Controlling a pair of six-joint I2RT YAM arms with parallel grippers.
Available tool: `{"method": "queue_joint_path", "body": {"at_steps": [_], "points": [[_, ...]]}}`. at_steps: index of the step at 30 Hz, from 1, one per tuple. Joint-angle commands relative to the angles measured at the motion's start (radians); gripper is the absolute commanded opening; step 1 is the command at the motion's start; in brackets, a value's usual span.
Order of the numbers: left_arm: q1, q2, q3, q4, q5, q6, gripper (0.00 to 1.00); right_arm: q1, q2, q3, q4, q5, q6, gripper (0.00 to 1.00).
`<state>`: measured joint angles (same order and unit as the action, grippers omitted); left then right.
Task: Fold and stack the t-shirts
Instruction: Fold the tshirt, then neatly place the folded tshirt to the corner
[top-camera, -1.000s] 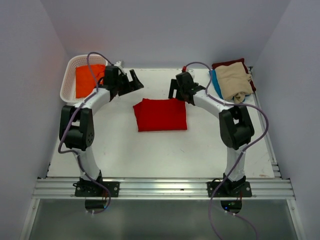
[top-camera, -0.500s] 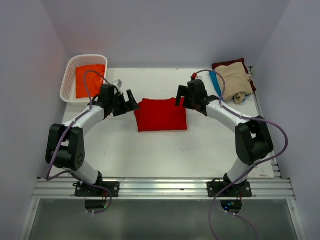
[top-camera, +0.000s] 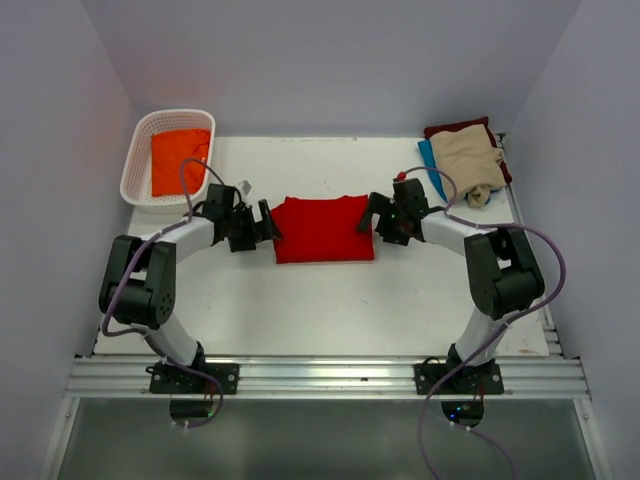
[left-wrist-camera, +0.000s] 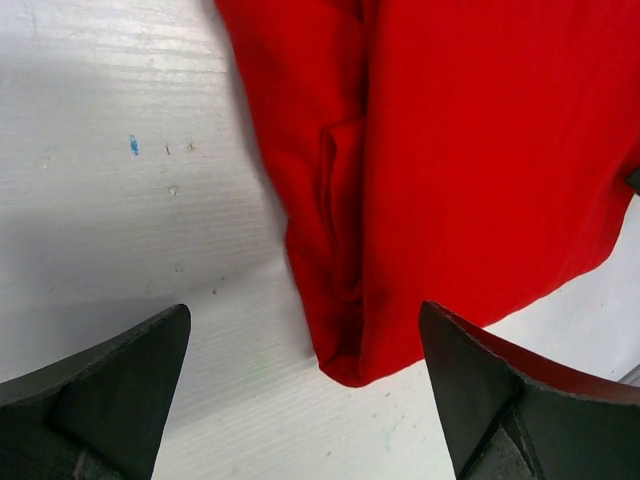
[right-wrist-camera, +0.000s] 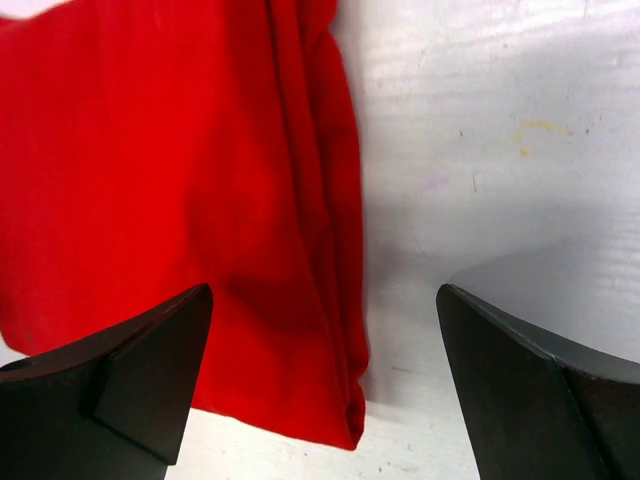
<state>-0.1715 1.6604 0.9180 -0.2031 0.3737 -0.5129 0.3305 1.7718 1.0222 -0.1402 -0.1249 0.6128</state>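
Note:
My right gripper will next lower and push left in the top view onto the red t-shirt's folded edge between its open fingers.
A folded bright red t-shirt (top-camera: 322, 228) lies flat in the middle of the table. My left gripper (top-camera: 266, 224) sits low at its left edge, open, with the shirt's corner (left-wrist-camera: 345, 365) between the spread fingers and untouched. My right gripper (top-camera: 373, 217) is at the shirt's right edge, also open, straddling the folded edge (right-wrist-camera: 345, 400). An orange t-shirt (top-camera: 180, 158) lies in the white basket (top-camera: 135, 165). At the back right a beige t-shirt (top-camera: 466, 160) tops a pile over a blue (top-camera: 433, 168) and a maroon one (top-camera: 458, 128).
The basket stands at the back left corner. The pile of folded shirts sits against the table's right edge. White tabletop (top-camera: 320, 300) stretches in front of the red shirt to the metal rail (top-camera: 320, 375) at the near edge.
Both arms have swung forward and down from the back of the table. Their grippers now flank the red shirt's left and right edges. The shirt has not moved.

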Motion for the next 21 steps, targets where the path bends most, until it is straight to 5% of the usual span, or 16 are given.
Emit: {"method": "queue_joint_path", "body": {"at_steps": [1, 21], "points": [[-0.002, 0.044, -0.008, 0.082, 0.062, -0.012, 1.0, -0.034, 0.035, -0.036, 0.089, -0.137, 0.033, 0.99], [-0.011, 0.18, 0.03, 0.162, 0.154, -0.065, 1.0, 0.091, 0.259, 0.006, 0.129, -0.303, 0.06, 0.96]]}}
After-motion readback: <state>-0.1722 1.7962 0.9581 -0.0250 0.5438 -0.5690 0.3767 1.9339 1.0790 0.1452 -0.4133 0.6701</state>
